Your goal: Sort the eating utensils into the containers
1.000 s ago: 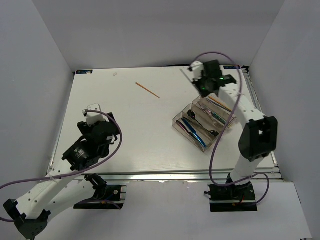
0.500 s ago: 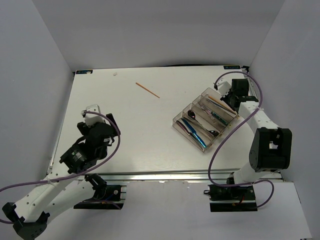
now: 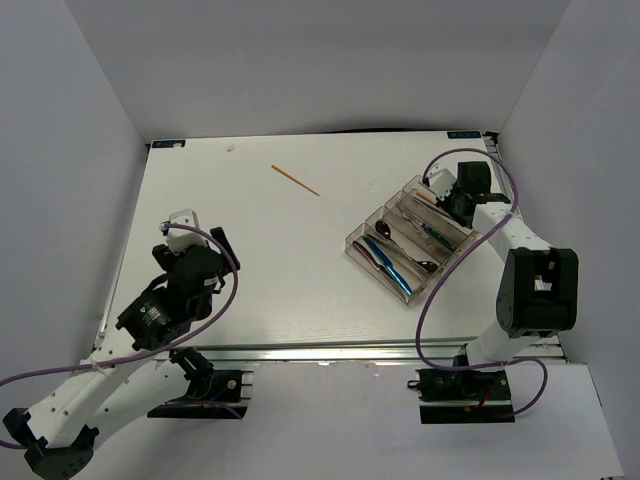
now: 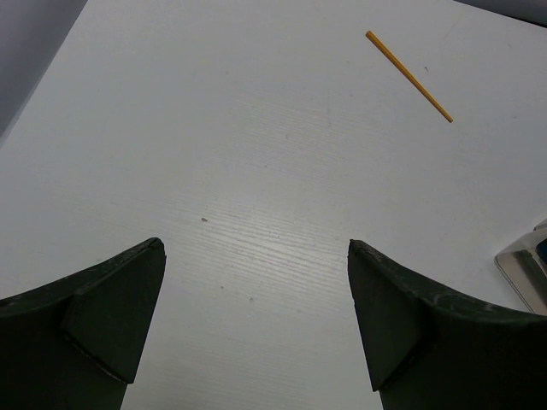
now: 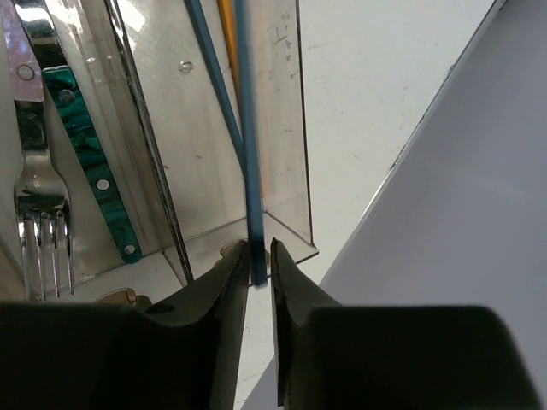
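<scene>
I need to move my left gripper outward next, to the right in the top view, and down onto the body of one orange chopstick, because the chopstick is lying loose outside the tray (image 3: 410,240).
The clear divided tray (image 3: 410,240) lies right of centre with several utensils in it. My right gripper (image 3: 441,192) is at its far right end, shut on a slim blue stick (image 5: 247,128) that points down into the end compartment (image 5: 282,128). A second blue stick (image 5: 209,68) and an orange chopstick (image 5: 227,21) lie in that compartment. A silver fork (image 5: 38,188) and a green-handled piece (image 5: 85,145) lie in the neighbouring slots. One orange chopstick (image 3: 295,180) lies loose on the table; it also shows in the left wrist view (image 4: 408,75). My left gripper (image 4: 256,316) is open and empty over bare table at the left (image 3: 185,228).
The right wall of the enclosure (image 5: 444,213) stands close beside the tray's end and my right gripper. A corner of the tray (image 4: 523,269) shows at the right edge of the left wrist view. White walls close in the table on three sides.
My right gripper has swung from above the tray's far side out to the right and down to the tray's far right end. My left arm has shifted slightly toward the near edge.
</scene>
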### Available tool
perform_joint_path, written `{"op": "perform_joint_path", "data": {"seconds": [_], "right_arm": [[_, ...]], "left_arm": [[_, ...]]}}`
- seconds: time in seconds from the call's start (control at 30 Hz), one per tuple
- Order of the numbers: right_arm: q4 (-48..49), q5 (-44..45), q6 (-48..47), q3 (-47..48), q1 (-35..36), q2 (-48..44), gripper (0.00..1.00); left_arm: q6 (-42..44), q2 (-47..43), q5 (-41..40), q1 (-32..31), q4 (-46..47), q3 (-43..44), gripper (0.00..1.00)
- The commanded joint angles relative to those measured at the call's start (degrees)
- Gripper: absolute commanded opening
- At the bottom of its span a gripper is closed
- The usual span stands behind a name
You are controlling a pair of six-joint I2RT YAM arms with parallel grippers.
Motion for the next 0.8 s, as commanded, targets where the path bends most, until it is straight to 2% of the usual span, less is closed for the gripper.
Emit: {"op": "perform_joint_path", "data": {"seconds": [0.0, 0.07, 0.1, 0.27, 0.3, 0.33, 0.37, 0.4, 0.43, 0.47, 0.5, 0.53, 0.57, 0.6, 0.63, 0.7, 0.73, 0.77], "right_arm": [[-1.0, -1.1, 0.4, 1.1, 0.0, -0.6, 0.23], [-1.3, -0.8, 1.0, 2.0, 0.1, -1.3, 0.33], [-1.5, -0.8, 1.5, 2.5, 0.1, -1.5, 0.57], [-4.5, 0.0, 4.7, 8.1, 2.2, -2.6, 0.58], [-5.3, 0.5, 6.4, 9.7, 3.1, -2.8, 0.64], [-6.4, 1.2, 11.5, 11.6, 4.4, -2.8, 0.81], [-8.2, 1.9, 15.3, 17.0, 7.5, -2.5, 0.89], [-14.3, 4.2, 19.6, 20.6, 9.4, -2.0, 0.89], [-18.8, 5.6, 30.0, 25.0, 11.7, -1.4, 0.89], [-24.5, 6.5, 35.4, 30.0, 16.9, 0.8, 0.89], [-35.5, 5.1, 40.6, 40.0, 19.4, 1.8, 0.89], [-39.0, 1.6, 46.7, 43.3, 21.7, 2.8, 0.89], [-38.6, -12.3, 46.3, 43.2, 23.9, 1.8, 0.89], [-35.5, -19.9, 45.4, 34.2, 24.2, 0.2, 0.89], [-24.2, -26.5, 45.8, 27.6, 24.2, -4.0, 0.89], [-16.1, -29.5, 50.2, 15.7, 24.0, -6.7, 0.89], [-14.6, -28.5, 53.2, 13.8, 23.9, -7.6, 0.89], [-14.4, -30.0, 57.0, 12.3, 23.8, -9.7, 0.89]], "left_arm": [[0.2, -0.2, -0.5, 0.0, 0.4, -0.5, 0.96], [0.1, -0.2, -0.5, 0.1, 0.3, -0.5, 0.96], [0.1, -0.1, -0.6, 0.0, 0.3, -0.6, 0.96], [0.1, 1.2, -0.8, 0.1, 0.3, -0.5, 0.97], [0.4, 1.9, -0.8, 0.1, 0.4, -0.4, 0.98], [0.5, 3.6, -1.0, 0.1, 0.8, 0.0, 0.98], [0.4, 4.8, -1.2, 0.0, 0.7, 0.3, 0.98], [0.1, 6.3, -1.3, 0.1, 0.5, 0.8, 0.98], [-1.4, 9.9, -1.4, 0.2, 0.0, 1.5, 0.98], [-2.5, 12.0, -0.7, 0.7, -0.6, 3.5, 0.98], [-5.4, 14.5, -0.3, 0.9, -1.2, 5.1, 0.98], [-7.0, 17.0, 0.2, 1.3, -2.6, 7.1, 0.98], [-8.2, 22.8, 1.4, 1.7, -3.2, 12.1, 0.98], [-10.9, 26.0, 1.9, 2.3, -3.6, 14.9, 0.98], [-12.3, 29.2, 2.6, 4.1, -4.5, 17.9, 0.98], [-14.7, 39.7, 7.5, 7.1, -4.9, 27.3, 0.98], [-15.5, 43.6, 9.4, 10.1, -6.1, 30.8, 0.98], [-16.5, 51.4, 10.4, 11.2, -7.6, 38.8, 0.98]]}}
